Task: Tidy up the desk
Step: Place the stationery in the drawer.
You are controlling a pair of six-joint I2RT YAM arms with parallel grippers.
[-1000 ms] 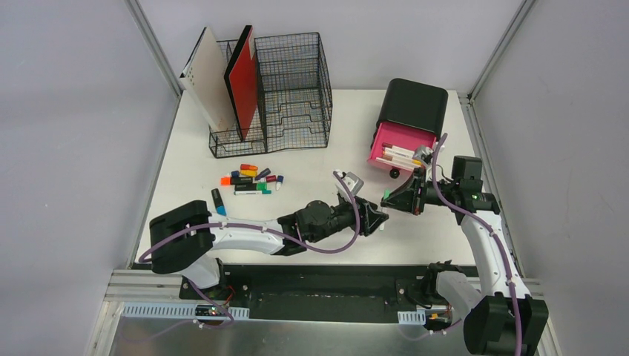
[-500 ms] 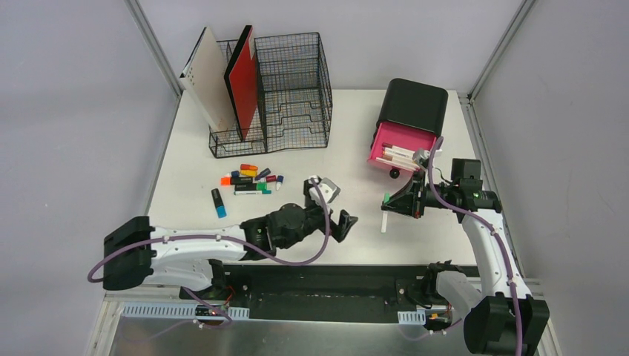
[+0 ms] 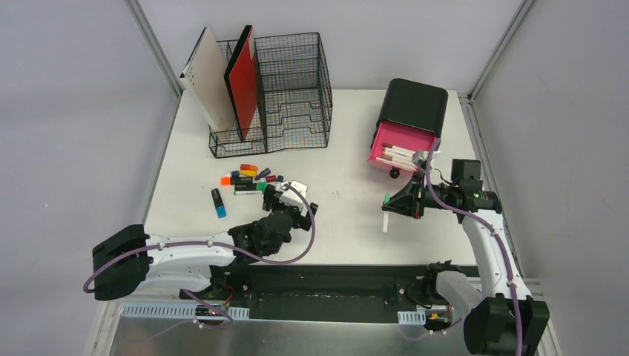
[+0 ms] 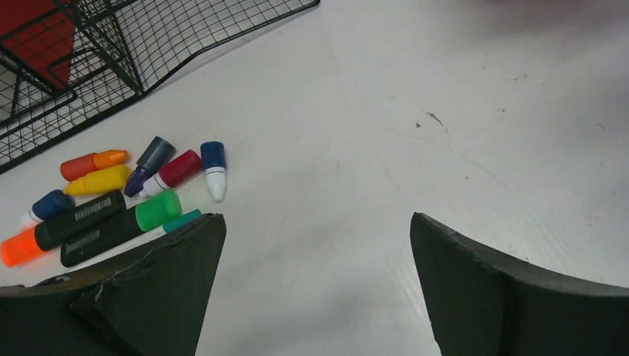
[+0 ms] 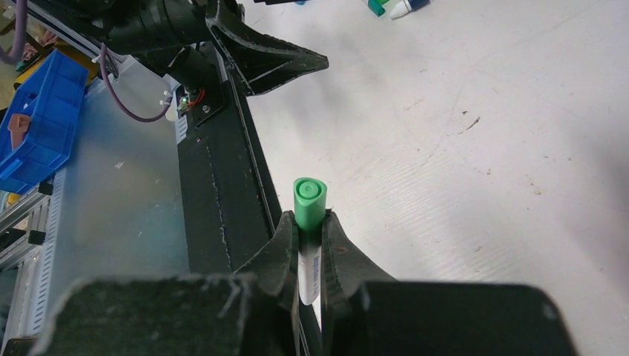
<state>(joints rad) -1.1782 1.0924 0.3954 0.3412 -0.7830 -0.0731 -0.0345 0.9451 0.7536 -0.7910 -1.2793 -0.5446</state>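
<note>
I will next move my right gripper away from my base, over the open pink drawer (image 3: 404,142), and turn the white marker so it lines up with the pens.
The desk (image 3: 341,159) is a white tabletop with a black front strip. My left gripper (image 3: 288,200) is open and empty, low over the desk just right of a pile of several coloured markers (image 3: 248,178). In the left wrist view the markers (image 4: 111,200) lie beside its left finger (image 4: 148,297), and the gripper (image 4: 317,248) frames bare desk. My right gripper (image 3: 391,202) is shut on a white marker with a green cap (image 3: 385,211), held above the desk's right half. In the right wrist view the marker (image 5: 309,196) stands between the closed fingers of the gripper (image 5: 310,226).
A black wire-mesh organizer (image 3: 293,96) holding a red and a white board stands at the back left. A black box (image 3: 414,104) with an open pink drawer (image 3: 400,144) of pens stands at the back right. A blue highlighter (image 3: 218,203) lies apart, left of the pile.
My left arm has swung left from beside the right gripper to the marker pile, its gripper open. The right gripper has stayed almost still, holding the green-capped marker.
</note>
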